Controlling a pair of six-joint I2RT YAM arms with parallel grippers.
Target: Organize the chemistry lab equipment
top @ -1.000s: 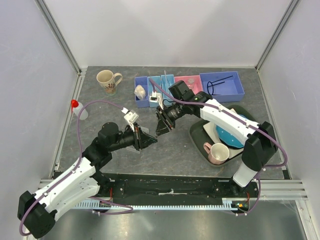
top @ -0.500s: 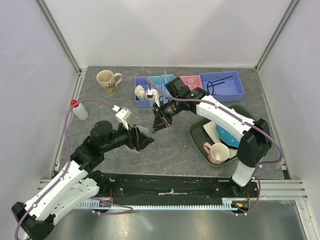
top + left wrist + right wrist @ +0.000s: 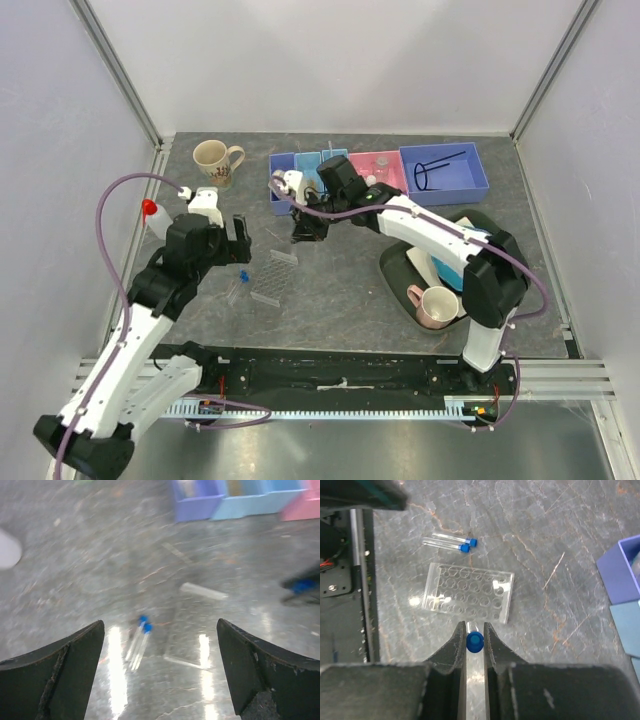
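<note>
The tube goes down and across into the rack's far holes next, where my right gripper releases it. The holes lie below the right gripper and to its left in the top view.
A clear rack point(image 3: 272, 280) point(image 3: 469, 592) point(image 3: 187, 640) lies flat on the grey table. Two blue-capped tubes point(image 3: 238, 285) point(image 3: 451, 542) point(image 3: 139, 641) lie side by side just left of it. My right gripper point(image 3: 298, 232) point(image 3: 475, 630) hovers above the rack's far end, shut on a third blue-capped tube point(image 3: 475, 641) held upright by its cap. My left gripper point(image 3: 238, 245) point(image 3: 160, 625) stands wide open and empty, left of the tubes. A red-capped squeeze bottle point(image 3: 155, 218) stands by the left wall. A black wire ring point(image 3: 432, 172) lies in the large blue bin point(image 3: 470, 185).
A row of small bins stands at the back: blue point(image 3: 283, 195), light blue point(image 3: 335, 160), pink point(image 3: 385, 160). A beige mug point(image 3: 213, 160) is at the back left. At the right, a pink mug point(image 3: 437, 305) and blue plate point(image 3: 460, 275) sit on a dark tray point(image 3: 395, 270).
My left gripper opened and drew back to the left; the rack and two tubes now lie on the table. My right gripper shut on its tube and shifted left and back.
</note>
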